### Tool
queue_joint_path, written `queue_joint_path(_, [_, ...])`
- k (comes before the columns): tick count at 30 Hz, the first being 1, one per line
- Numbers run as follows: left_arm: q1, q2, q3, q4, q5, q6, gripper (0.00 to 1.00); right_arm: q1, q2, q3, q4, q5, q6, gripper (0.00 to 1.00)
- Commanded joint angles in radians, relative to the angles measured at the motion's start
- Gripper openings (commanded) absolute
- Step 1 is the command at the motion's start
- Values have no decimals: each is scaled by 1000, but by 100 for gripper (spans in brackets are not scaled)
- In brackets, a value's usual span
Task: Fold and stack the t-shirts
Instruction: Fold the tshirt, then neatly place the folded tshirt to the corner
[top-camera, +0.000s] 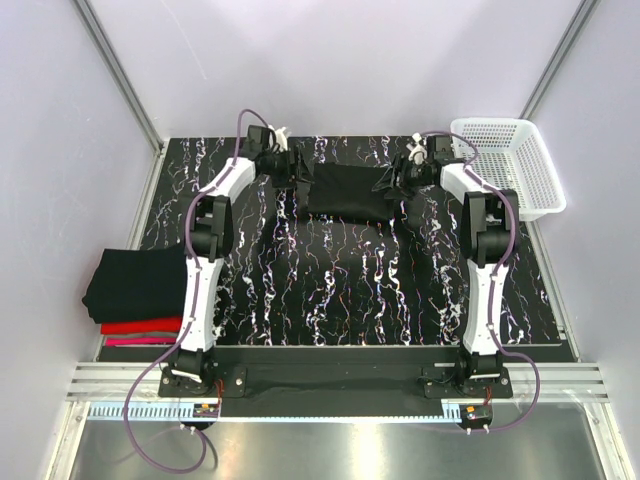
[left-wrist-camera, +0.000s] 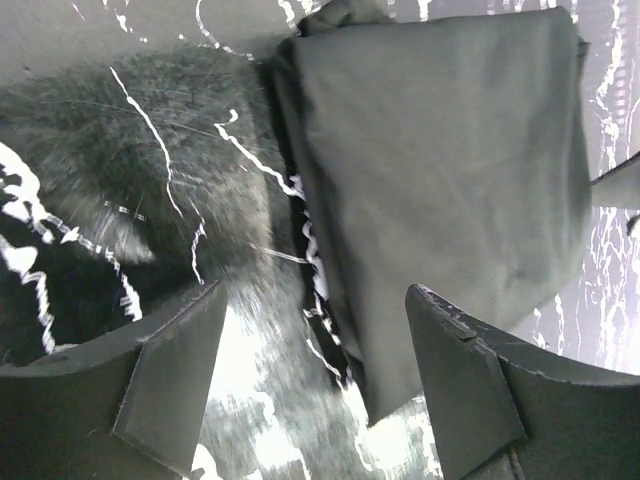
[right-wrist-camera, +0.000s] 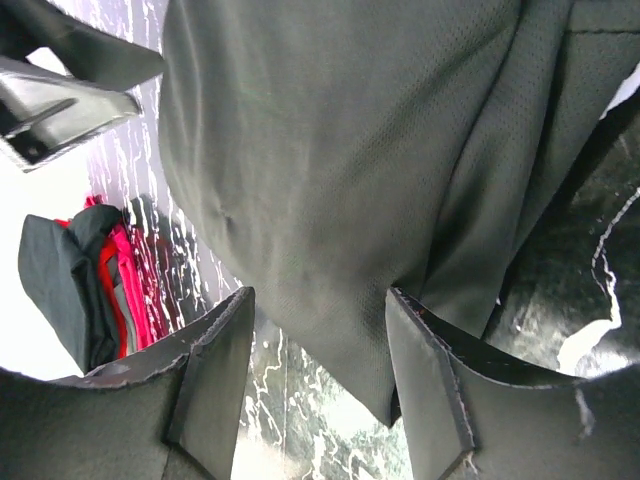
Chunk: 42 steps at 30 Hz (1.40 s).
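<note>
The black t-shirt's near corner (top-camera: 310, 210) (left-wrist-camera: 373, 392) is not yet between my left gripper's open fingers, so the gripper should go down and slightly to the right in the top view, onto the corner.
A folded black t-shirt (top-camera: 345, 192) lies flat at the far middle of the marbled table; it also shows in the left wrist view (left-wrist-camera: 440, 170) and the right wrist view (right-wrist-camera: 340, 150). My left gripper (top-camera: 292, 190) is at its left edge, open, with the near corner of the cloth not yet between the jaws (left-wrist-camera: 315, 340). My right gripper (top-camera: 393, 187) is at its right edge, open, with a cloth corner between the jaws (right-wrist-camera: 320, 340). A stack of folded shirts, black (top-camera: 135, 283) on red (top-camera: 140, 326) on pink, sits at the table's left edge.
A white mesh basket (top-camera: 510, 165) stands at the far right corner. The stack of shirts also shows in the right wrist view (right-wrist-camera: 80, 280). The left finger (right-wrist-camera: 60, 85) shows in the right wrist view. Walls close the table on three sides.
</note>
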Motion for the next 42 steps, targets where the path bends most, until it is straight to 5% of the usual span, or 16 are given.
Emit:
queue_joint_path(1, [-5, 65, 62, 69, 94, -61, 78, 15, 27, 48, 23, -19, 17, 62])
queue_joint_path(15, [-82, 136, -27, 280, 335, -279, 72, 20, 49, 45, 7, 1, 13, 64])
queue_joint_path(18, [-90, 117, -58, 286, 355, -281, 48, 23, 44, 40, 9, 6, 10, 64])
queue_joint_path(19, [-91, 110, -76, 285, 358, -278, 25, 24, 40, 37, 7, 6, 7, 64])
queue_joint_path(23, [-87, 4, -154, 207, 366, -200, 1, 21, -57, 5, 1, 4, -47, 65])
queue_joint_path(27, [-58, -160, -303, 92, 394, -143, 0, -6, -192, -39, -37, 58, -124, 75])
queue_joint_path(30, [-19, -309, -430, -23, 397, -77, 0, -34, -287, -78, -78, 112, -191, 98])
queue_joint_path(36, [31, -553, -634, -375, 334, 175, 0, -92, -379, -137, -135, 118, -245, 100])
queue_joint_path(42, [33, -726, -748, -554, 161, 346, 0, -94, -470, -214, -140, 92, -265, 100])
